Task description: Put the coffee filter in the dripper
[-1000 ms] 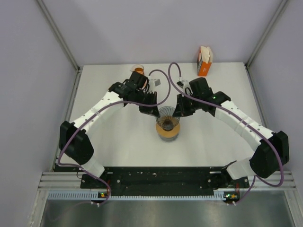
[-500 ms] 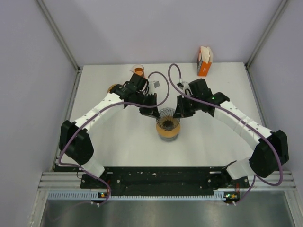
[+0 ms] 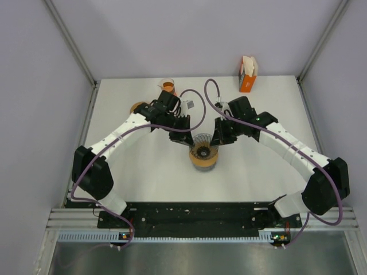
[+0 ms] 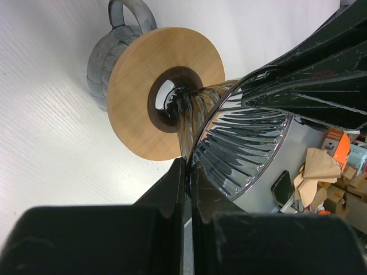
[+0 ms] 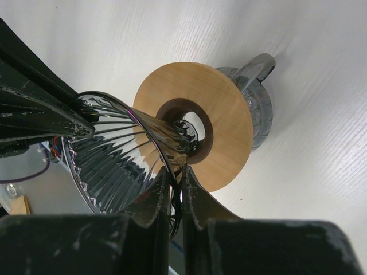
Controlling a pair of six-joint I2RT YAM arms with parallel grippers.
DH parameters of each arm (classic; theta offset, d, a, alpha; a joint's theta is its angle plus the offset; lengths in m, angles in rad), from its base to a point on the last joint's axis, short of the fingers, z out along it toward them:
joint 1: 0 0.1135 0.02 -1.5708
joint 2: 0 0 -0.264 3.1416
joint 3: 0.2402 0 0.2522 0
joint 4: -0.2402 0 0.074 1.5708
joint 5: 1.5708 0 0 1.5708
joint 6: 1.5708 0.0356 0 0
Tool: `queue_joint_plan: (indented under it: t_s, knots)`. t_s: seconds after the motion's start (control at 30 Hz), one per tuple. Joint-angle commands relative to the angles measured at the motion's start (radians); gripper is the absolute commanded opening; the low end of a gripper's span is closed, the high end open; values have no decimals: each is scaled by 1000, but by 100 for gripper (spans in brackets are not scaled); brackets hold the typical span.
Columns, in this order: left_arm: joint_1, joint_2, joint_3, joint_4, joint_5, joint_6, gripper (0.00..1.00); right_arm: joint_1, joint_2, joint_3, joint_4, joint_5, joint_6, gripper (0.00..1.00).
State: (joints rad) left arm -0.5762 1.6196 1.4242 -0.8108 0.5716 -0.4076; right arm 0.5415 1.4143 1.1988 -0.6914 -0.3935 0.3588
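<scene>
The cone's narrow end needs to sit deeper in the wooden ring's hole [image 3: 203, 152] [image 5: 186, 130], since a gap still shows there. My right gripper will move down with the cone's rim and then release it.
The glass dripper cone [image 3: 203, 143] is held with its narrow end just above the hole of a wooden ring [image 3: 203, 159] on a grey ribbed glass mug. My left gripper [image 3: 184, 137] is shut on the cone's left rim. My right gripper [image 3: 217, 139] is shut on its right rim. In the left wrist view my left gripper [image 4: 188, 172] pinches the glass edge [image 4: 241, 149] above the ring [image 4: 143, 97]. In the right wrist view my right gripper [image 5: 176, 175] pinches the rim of the cone [image 5: 120, 154]. Pale filter paper sticks out of an orange box [image 3: 248, 77] at the back right, untouched.
A small cup with orange contents [image 3: 167, 86] and a brown round object [image 3: 137, 107] sit at the back left behind my left arm. A small grey part sits on my left arm's wrist. Walls close the table on the left, back and right.
My left arm has drawn slightly toward the right, uncovering the brown round object behind it. The cone has been lowered a little toward the ring. Both grippers have kept their hold.
</scene>
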Motion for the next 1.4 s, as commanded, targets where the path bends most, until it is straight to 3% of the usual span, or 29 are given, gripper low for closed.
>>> queue_joint_plan:
  t_s: [0.0, 0.4, 0.67, 0.97, 1.37]
  knots:
    - [-8, -17, -8, -38, 18, 56, 0, -6, -11, 27, 26, 15, 20, 0]
    - [-4, 134, -4, -45, -56, 130, 0, -15, 64, -42, 102, 35, -50, 0]
    - [-2, 167, -74, -21, -102, 154, 0, -78, 77, -217, 207, 12, -52, 0]
    - [27, 263, -126, 12, -191, 185, 0, -77, 86, -240, 231, 13, -47, 0]
    - [-16, 151, -314, 120, -262, 254, 0, -23, 57, -301, 245, 81, -58, 0]
